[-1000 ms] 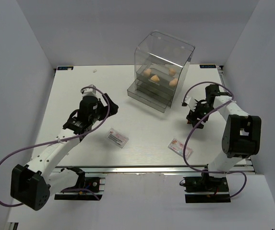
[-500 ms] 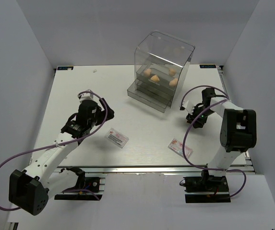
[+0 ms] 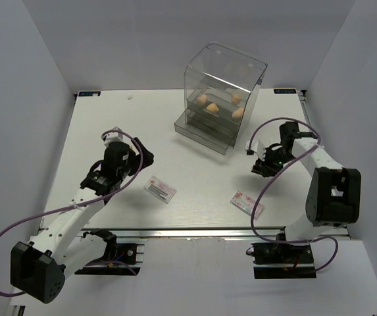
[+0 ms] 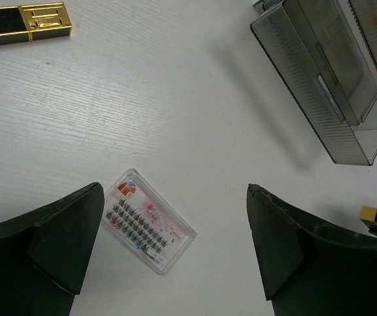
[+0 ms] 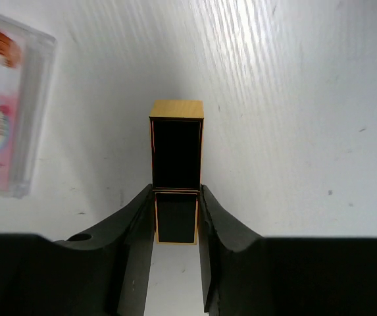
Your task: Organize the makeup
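I will next carry the tube outward and to the left in the top view with my right gripper and release it into the lower drawer (image 3: pixel 204 136), since that drawer is open.
My right gripper (image 5: pixel 176 191) is shut on a short dark-brown-and-gold tube (image 5: pixel 176 148), its fingers pressing both long sides of the lower half. Seen from above, this gripper (image 3: pixel 262 166) sits right of the clear drawer box (image 3: pixel 222 79). One flat white-pink packet (image 5: pixel 4 131) lies just left of it, at the front right (image 3: pixel 248 204) from above. My left gripper (image 4: pixel 175 192) hangs open above a second packet (image 4: pixel 147 220), which lies left of centre (image 3: pixel 160 189). Another tube (image 4: pixel 22 23) lies further off. Several peach sponges (image 3: pixel 213 108) sit inside the drawer box.
The tall clear drawer box (image 4: pixel 320 79) stands at the back centre with a lower drawer pulled out towards the front. Cables loop beside both arms. White walls close in the table (image 3: pixel 109 118) on the left, right and back.
The right gripper has closed from wide open onto the tube. The left arm has drawn back a little towards the near left, still open.
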You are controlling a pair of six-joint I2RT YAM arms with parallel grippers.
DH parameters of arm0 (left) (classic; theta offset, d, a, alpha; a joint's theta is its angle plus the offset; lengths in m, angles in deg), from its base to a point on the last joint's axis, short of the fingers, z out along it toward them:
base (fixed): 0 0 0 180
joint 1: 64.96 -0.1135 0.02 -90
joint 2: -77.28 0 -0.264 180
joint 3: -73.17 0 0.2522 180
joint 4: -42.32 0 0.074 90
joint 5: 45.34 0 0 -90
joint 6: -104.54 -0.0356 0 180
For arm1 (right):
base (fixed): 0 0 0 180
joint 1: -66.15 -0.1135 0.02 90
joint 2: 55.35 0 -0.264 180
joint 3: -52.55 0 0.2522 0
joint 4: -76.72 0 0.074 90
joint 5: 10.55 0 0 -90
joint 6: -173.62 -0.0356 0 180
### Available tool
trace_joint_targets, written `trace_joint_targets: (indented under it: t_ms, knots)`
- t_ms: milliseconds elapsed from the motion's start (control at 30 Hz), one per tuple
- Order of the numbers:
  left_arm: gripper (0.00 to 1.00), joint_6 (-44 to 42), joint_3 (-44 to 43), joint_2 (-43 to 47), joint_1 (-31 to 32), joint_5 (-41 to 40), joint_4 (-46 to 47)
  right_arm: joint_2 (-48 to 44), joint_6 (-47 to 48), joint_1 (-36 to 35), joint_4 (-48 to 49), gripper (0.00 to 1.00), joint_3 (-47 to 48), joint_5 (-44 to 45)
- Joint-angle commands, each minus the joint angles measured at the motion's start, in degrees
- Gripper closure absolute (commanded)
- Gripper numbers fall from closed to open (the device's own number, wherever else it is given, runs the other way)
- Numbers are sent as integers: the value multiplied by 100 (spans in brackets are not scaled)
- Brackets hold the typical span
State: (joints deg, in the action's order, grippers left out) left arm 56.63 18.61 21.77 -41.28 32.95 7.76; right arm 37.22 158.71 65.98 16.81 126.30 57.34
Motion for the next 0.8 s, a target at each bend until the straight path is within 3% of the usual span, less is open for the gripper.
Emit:
trace_joint_targets:
  t_ms: [0,200,400,500,767]
  knots:
    - [2,142,54,137,-83,-78,67,-730,147,-264,-561,98,250,-672]
    - [2,309,28,-30,-153,54,146,-1337,-740,-1142,-597,100,663,-1216]
    - [2,414,28,13,-276,142,85,-1611,-2555,-2302,482,100,926,-1164]
    - [2,476,124,110,-311,160,84,-1410,-3496,-2392,1001,100,1321,-1103]
    - [2,590,283,260,-391,212,93,-821,-4853,-2401,2161,100,2131,-260]
